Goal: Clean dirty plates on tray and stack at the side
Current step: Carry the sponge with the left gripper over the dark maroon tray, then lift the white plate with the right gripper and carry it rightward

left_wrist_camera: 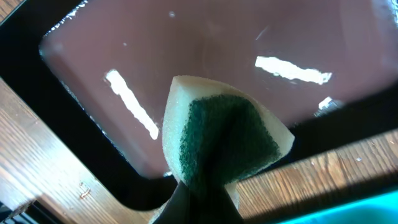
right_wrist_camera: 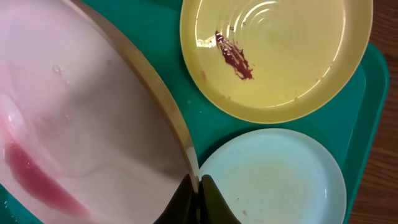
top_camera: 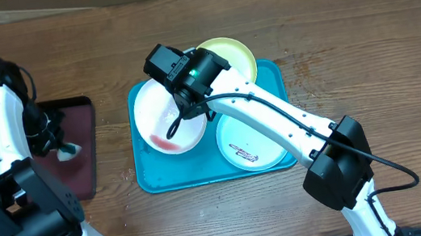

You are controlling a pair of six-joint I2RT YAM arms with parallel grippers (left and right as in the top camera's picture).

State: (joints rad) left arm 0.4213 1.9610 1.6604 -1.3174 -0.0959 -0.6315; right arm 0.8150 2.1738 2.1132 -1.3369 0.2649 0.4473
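Observation:
The tabletop to the right of my right gripper in the overhead view is clear, so I need to lift the white plate [top_camera: 160,116] past the tray, lower it there and let go.
The turquoise tray [top_camera: 146,175] holds three plates. The white plate [top_camera: 160,116], with a reddish smear, sits at the tray's left; my right gripper [right_wrist_camera: 198,199] is shut on its rim [right_wrist_camera: 155,93], and it looks tilted in the right wrist view. The yellow-green plate [top_camera: 236,53] with a dark smear [right_wrist_camera: 234,57] is at the back. The pale mint plate [top_camera: 247,147] is at the front right [right_wrist_camera: 280,180]. My left gripper [left_wrist_camera: 199,208] is shut on a green-and-yellow sponge [left_wrist_camera: 224,134] above the maroon tray [left_wrist_camera: 205,56].
The dark maroon black-rimmed tray [top_camera: 86,167] lies left of the turquoise tray on the wooden table [top_camera: 380,47]. The right arm reaches across the turquoise tray from the front right.

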